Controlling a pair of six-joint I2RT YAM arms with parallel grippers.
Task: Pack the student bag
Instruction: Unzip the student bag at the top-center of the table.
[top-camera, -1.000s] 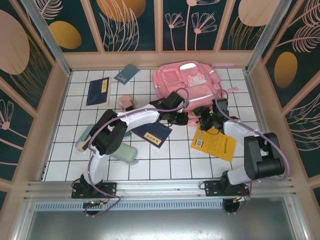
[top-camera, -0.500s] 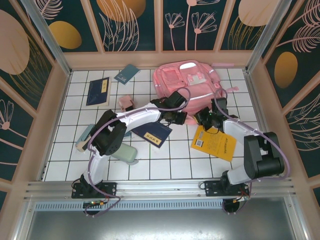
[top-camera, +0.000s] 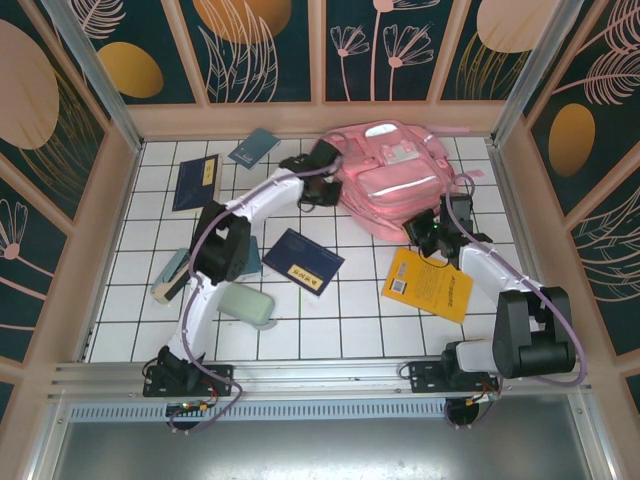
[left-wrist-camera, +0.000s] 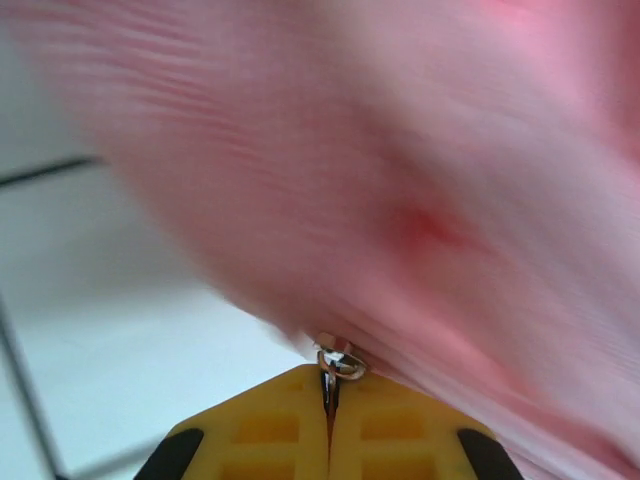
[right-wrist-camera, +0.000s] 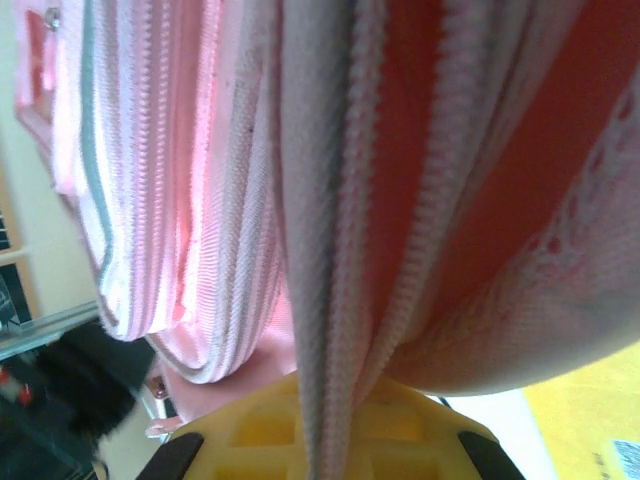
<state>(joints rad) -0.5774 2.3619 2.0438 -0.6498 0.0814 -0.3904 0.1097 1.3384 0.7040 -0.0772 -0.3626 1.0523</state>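
My left gripper should next move gently a little away from the middle of the bag and open to let go of the small metal zipper pull (left-wrist-camera: 341, 362), because that is between its fingers.
The student bag (top-camera: 396, 183), a big pink backpack with a pale stripe, is bunched up at the back of the tiled floor. My left gripper (top-camera: 322, 188) is at its left edge. In the left wrist view the yellow jaws (left-wrist-camera: 328, 385) are shut on a small metal zipper pull (left-wrist-camera: 341, 362) under blurred pink fabric (left-wrist-camera: 450, 200). My right gripper (top-camera: 432, 232) is at the bag's near right edge. In the right wrist view (right-wrist-camera: 325, 400) it is shut on a strip of the bag's zipper edge (right-wrist-camera: 330, 250).
A yellow book (top-camera: 430, 283) lies just in front of the right gripper. A dark blue book (top-camera: 303, 262) lies mid-floor, a mint case (top-camera: 246, 303) near the left arm, and two more books (top-camera: 195, 182) (top-camera: 254, 147) at the back left. Walls close in on three sides.
The left gripper has swung back-left along the bag with the zipper pull. The right gripper has shut on the bag's edge. The bag has bunched up and shifted right.
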